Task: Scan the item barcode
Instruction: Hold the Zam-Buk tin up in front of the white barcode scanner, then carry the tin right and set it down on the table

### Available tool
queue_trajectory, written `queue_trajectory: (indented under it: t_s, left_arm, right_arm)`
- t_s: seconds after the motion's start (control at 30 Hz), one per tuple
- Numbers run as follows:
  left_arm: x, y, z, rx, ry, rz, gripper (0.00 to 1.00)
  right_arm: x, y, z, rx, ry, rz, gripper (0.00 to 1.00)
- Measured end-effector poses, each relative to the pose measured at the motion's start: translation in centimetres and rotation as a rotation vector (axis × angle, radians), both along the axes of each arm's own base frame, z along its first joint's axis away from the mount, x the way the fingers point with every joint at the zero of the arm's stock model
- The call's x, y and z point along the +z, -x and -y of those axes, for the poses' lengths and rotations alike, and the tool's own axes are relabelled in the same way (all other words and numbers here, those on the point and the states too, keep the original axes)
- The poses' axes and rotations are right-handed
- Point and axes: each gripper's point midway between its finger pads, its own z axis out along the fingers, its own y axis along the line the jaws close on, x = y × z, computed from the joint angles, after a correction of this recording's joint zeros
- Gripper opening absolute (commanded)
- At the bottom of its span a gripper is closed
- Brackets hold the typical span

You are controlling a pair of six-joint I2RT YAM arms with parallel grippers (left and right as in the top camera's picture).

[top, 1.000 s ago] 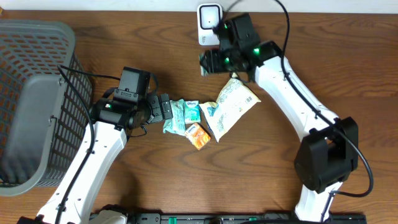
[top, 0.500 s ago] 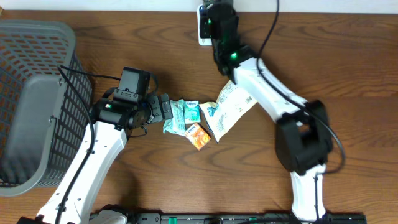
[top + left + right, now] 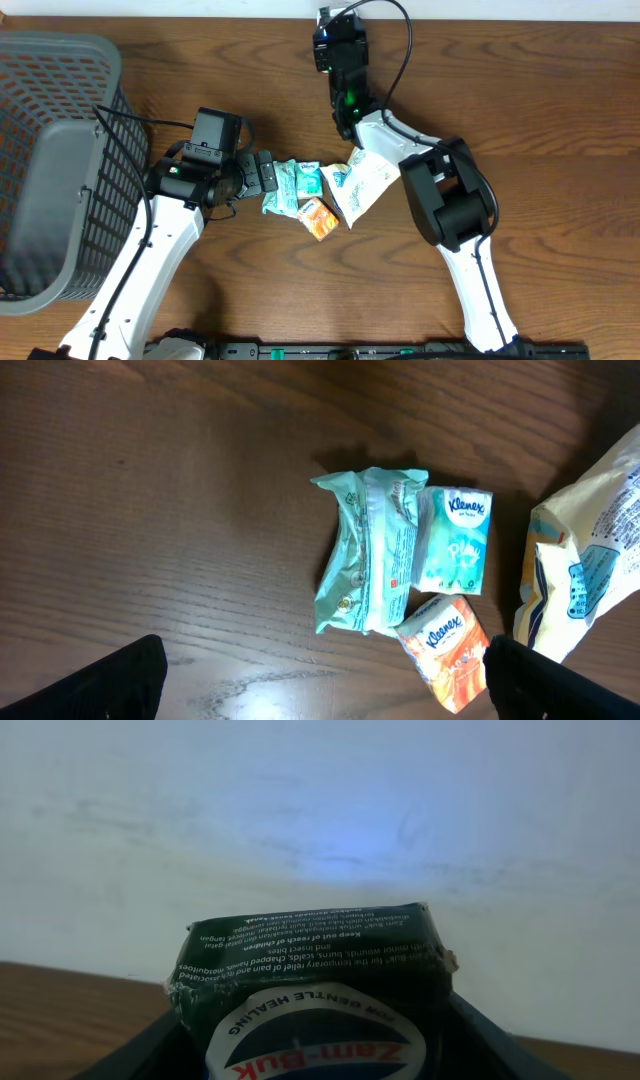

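The robot's right gripper needs to move back, to the right in the overhead view, and down to release the box (image 3: 312, 982), since the tabletop below it on that side is clear.
A dark green Zam-Buk box (image 3: 312, 982) fills the bottom of the right wrist view, label towards the camera, in front of a white wall. My right gripper (image 3: 312, 1045) is shut on it, with a dark finger on each side. In the overhead view that gripper (image 3: 335, 40) is raised at the table's far edge, and the box is hidden there. My left gripper (image 3: 266, 174) stands open just left of the loose packets. The orange Kleenex pack lies between its fingertips (image 3: 100, 682) in the left wrist view, close to the right one.
Mid-table lie a green wipes pack (image 3: 281, 188), a teal Kleenex pack (image 3: 309, 180), an orange Kleenex pack (image 3: 319, 217) and a yellow-white bag (image 3: 365, 180). A grey mesh basket (image 3: 50, 160) stands at the left edge.
My right arm has swung from above the yellow-white bag left and back to the table's far edge, covering the white device there. Its jaws have eased slightly. The left arm has not moved.
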Motion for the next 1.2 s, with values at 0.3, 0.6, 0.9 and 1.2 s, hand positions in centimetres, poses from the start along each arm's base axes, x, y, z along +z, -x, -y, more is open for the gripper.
queue_trajectory:
  t_s: [0.3, 0.6, 0.9, 1.2]
  left_arm:
    - [0.0, 0.0, 0.0, 0.000, 0.000, 0.000, 1.00]
    - [0.0, 0.0, 0.0, 0.000, 0.000, 0.000, 1.00]
    - [0.0, 0.0, 0.0, 0.000, 0.000, 0.000, 1.00]
    - [0.0, 0.0, 0.0, 0.000, 0.000, 0.000, 1.00]
  right_arm:
    - [-0.7, -0.8, 2.8, -0.059, 0.042, -0.032, 0.58]
    - [4.1, 3.0, 3.1, 0.005, 0.008, -0.268, 0.48]
    - [9.0, 11.3, 13.1, -0.023, -0.186, -0.659, 0.47]
    - [0.4, 18.3, 21.7, -0.244, -0.168, -1.110, 0.48]
